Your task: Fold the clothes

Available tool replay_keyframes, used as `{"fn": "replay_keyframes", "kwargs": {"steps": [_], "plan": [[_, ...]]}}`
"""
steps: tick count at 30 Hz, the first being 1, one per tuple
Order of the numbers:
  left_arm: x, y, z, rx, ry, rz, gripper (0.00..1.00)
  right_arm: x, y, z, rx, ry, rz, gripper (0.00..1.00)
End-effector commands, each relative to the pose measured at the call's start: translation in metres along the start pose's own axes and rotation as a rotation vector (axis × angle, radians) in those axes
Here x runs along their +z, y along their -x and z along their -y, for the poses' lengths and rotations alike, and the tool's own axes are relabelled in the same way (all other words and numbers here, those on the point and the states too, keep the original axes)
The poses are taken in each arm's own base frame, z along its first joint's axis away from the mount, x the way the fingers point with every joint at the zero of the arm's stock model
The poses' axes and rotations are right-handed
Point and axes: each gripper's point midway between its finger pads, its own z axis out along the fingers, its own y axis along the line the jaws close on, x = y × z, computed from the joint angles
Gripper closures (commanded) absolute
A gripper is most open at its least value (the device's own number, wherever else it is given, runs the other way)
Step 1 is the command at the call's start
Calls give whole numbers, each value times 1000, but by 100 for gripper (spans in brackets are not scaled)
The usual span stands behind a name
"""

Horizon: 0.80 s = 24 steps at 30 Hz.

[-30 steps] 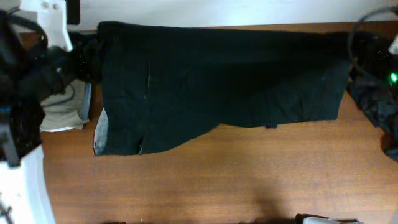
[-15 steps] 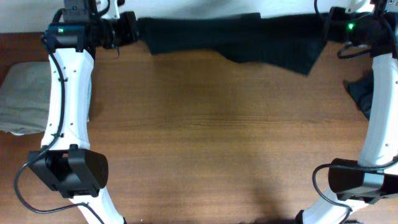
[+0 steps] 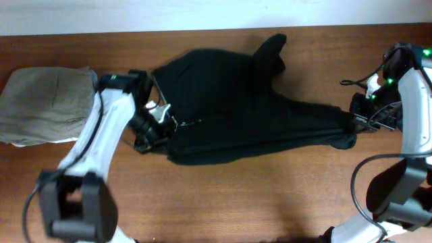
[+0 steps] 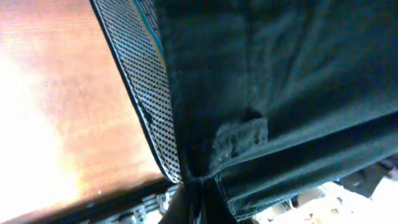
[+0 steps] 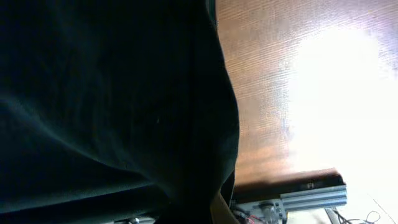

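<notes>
Next, my left gripper needs to draw the garment's pinched edge back over the bare tabletop nearer my base and release it, since that part of the tabletop is clear for spreading.
A large black garment [image 3: 236, 115] lies crumpled across the middle of the table in the overhead view, stretched between both arms. My left gripper [image 3: 164, 126] is shut on its left edge; the left wrist view shows the black fabric [image 4: 280, 93] pinched at my fingers [image 4: 198, 199] with a pale dotted mesh lining [image 4: 140, 81] beside it. My right gripper [image 3: 354, 127] is shut on the garment's right end. In the right wrist view the black cloth [image 5: 106, 106] fills most of the frame and hides my fingers [image 5: 205, 208].
A folded beige-grey garment [image 3: 44, 104] lies at the table's left edge. The brown table top [image 3: 236, 196] runs along the front. A pale wall edge [image 3: 202, 13] borders the back of the table.
The garment was held stretched along the table's back edge; now both grippers have come forward and inward, and the cloth lies bunched in the middle of the table.
</notes>
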Motion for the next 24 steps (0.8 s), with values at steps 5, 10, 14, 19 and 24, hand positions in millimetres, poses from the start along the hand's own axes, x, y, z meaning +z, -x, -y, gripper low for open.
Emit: {"fn": "replay_keyframes", "kwargs": {"steps": [5, 10, 14, 19, 24], "plan": [[-14, -33, -45, -11, 189, 136, 100, -6, -14, 34, 14, -184, 14, 96], [-14, -14, -43, -6, 180, 205, 65, -2, -11, 33, 15, -174, 21, 74], [-13, -24, -45, -22, 184, 165, 33, -1, 1, 23, -28, -116, 62, 65], [-42, 78, -25, 104, 135, 567, 37, -10, 60, -107, -413, 343, 336, 32], [-16, 167, -35, 139, 118, 689, 43, 19, 97, -190, -615, 382, 449, 8]]}}
